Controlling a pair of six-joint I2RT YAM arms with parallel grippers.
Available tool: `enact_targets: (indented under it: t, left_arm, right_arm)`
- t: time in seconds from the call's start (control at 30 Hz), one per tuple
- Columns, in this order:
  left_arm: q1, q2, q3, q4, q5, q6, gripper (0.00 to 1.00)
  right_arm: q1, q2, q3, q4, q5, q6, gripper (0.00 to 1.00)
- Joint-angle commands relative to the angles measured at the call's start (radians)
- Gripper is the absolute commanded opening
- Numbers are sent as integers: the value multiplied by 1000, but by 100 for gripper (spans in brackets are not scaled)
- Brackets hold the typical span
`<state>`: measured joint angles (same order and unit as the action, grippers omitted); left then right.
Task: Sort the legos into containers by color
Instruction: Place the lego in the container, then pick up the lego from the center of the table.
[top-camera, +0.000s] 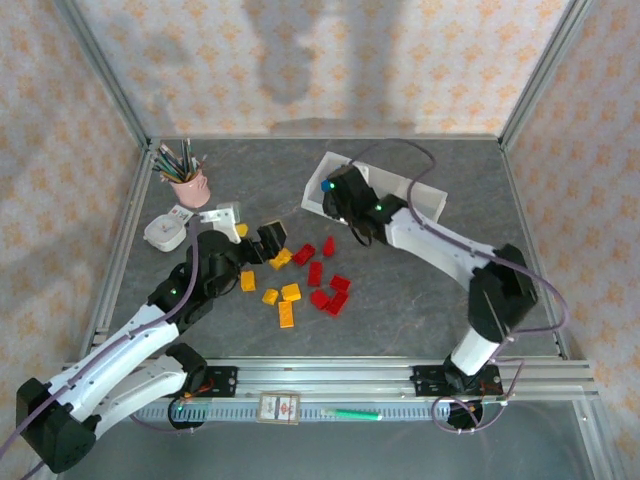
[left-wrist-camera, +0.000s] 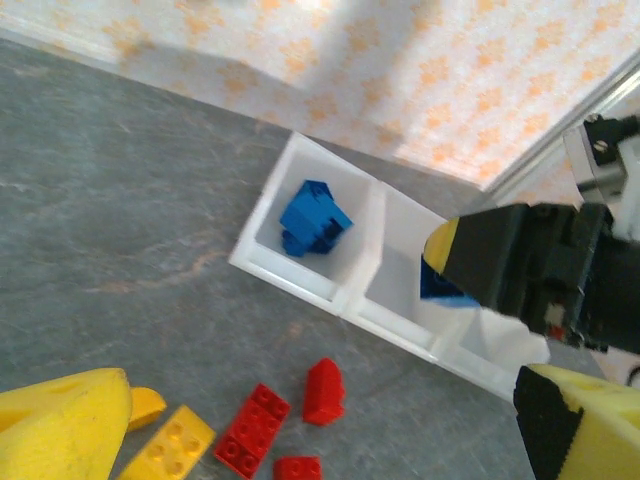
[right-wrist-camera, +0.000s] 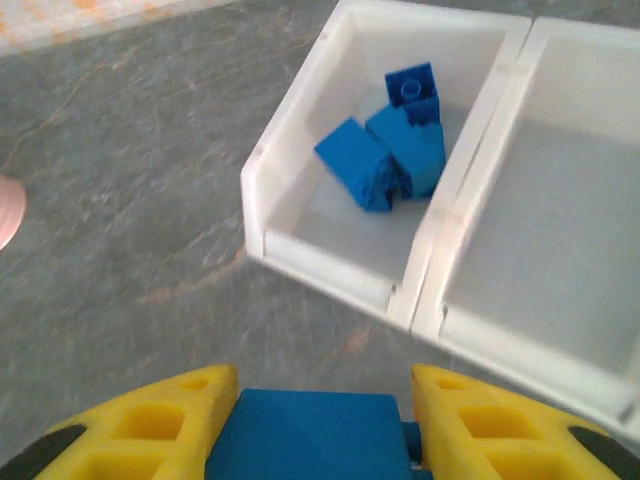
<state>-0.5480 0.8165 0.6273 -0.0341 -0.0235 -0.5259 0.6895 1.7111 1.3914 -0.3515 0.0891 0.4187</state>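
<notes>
I need to move my right gripper outward past the near rim of the containers next, then let go of the blue lego over the matching blue legos in their section.
My right gripper (right-wrist-camera: 322, 382) is shut on a blue lego (right-wrist-camera: 315, 435), held just short of the near left corner of the white containers (right-wrist-camera: 330, 265). The left compartment holds three blue legos (right-wrist-camera: 392, 152); the middle compartment (right-wrist-camera: 555, 240) looks bare. In the top view the right gripper (top-camera: 329, 200) hangs at the tray's left end (top-camera: 322, 172). My left gripper (left-wrist-camera: 322, 415) stands open above red legos (left-wrist-camera: 324, 390) and yellow legos (left-wrist-camera: 180, 443). Red legos (top-camera: 318, 273) and yellow legos (top-camera: 285, 295) lie scattered mid-table in front of the left gripper (top-camera: 268, 241).
A pink cup of pencils (top-camera: 188, 185) and a small white round dish (top-camera: 165, 233) stand at the back left. The metal frame posts and patterned walls close in the table. Grey table surface (top-camera: 420, 300) lies bare to the right of the bricks.
</notes>
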Motion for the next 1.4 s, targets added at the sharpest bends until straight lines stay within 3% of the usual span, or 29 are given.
enact_targets:
  t: [0.0, 0.1, 0.4, 0.53, 0.63, 0.73, 0.93, 1.37]
  left_arm:
    - [51, 12, 25, 12, 53, 35, 99]
    - [86, 47, 29, 27, 92, 35, 99]
    - [105, 95, 30, 72, 134, 23, 99]
    - [110, 102, 29, 76, 142, 23, 99]
    - [115, 103, 24, 80, 141, 20, 99]
    - [117, 113, 26, 87, 150, 17, 99]
    - [118, 128, 27, 98, 169, 1, 99]
    - [117, 118, 6, 65, 273, -42, 99]
  right_arm:
    - [-49, 126, 142, -2, 11, -68, 30]
    - [-97, 264, 294, -39, -59, -85, 29]
    - [-167, 559, 646, -123, 8, -117, 32]
    - [-183, 628, 737, -159, 25, -122, 43]
    - [-183, 631, 755, -159, 11, -145, 57]
    - [-183, 601, 752, -158, 13, -151, 62]
    - [-176, 471, 634, -126, -43, -160, 66]
    - [-64, 69, 55, 26, -61, -129, 77]
